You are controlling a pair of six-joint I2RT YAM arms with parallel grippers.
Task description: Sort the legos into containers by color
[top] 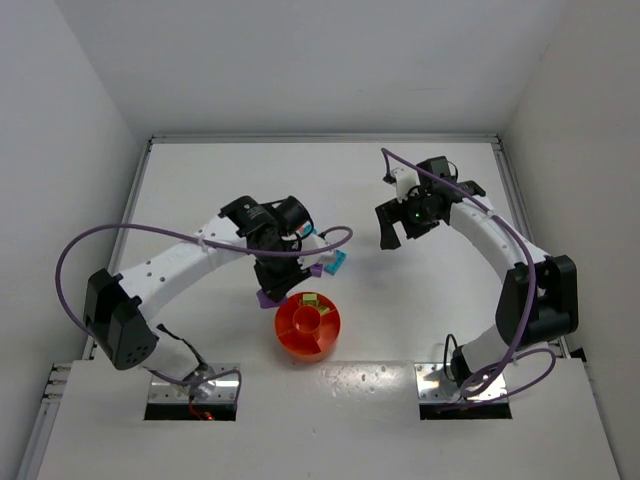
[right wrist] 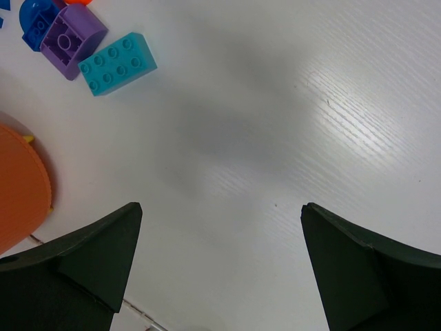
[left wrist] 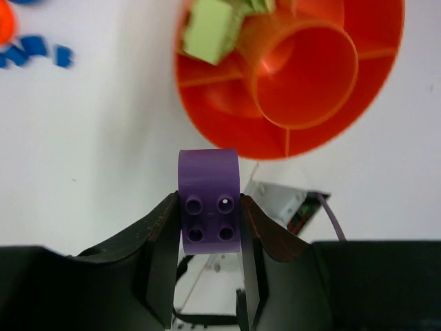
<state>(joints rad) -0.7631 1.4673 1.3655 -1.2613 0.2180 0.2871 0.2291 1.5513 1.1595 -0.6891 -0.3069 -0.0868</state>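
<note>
An empty tray wedge (top: 286, 319) (left wrist: 222, 107) is to the right of my left gripper in the top view, so I will move over it to release the purple lego apart from the yellow-green legos.
My left gripper (left wrist: 210, 221) is shut on a purple lego (left wrist: 209, 200), held in the air just short of the round orange-red divided tray (left wrist: 317, 131). Yellow-green legos (left wrist: 215, 29) lie in one of its wedge compartments. In the top view the left gripper (top: 270, 292) with the purple lego (top: 268, 298) hangs at the tray's (top: 288, 340) left rim. My right gripper (right wrist: 220, 214) is open and empty above bare table. A teal lego (right wrist: 117, 63), a purple lego (right wrist: 69, 38) and a blue lego (right wrist: 36, 21) lie at its upper left.
Small blue legos (left wrist: 34, 52) and an orange-red one (left wrist: 5, 21) lie on the table behind the tray. A teal lego (top: 336, 263) lies by the left wrist. The right gripper (top: 398, 228) is far right of the tray. Walls enclose the table.
</note>
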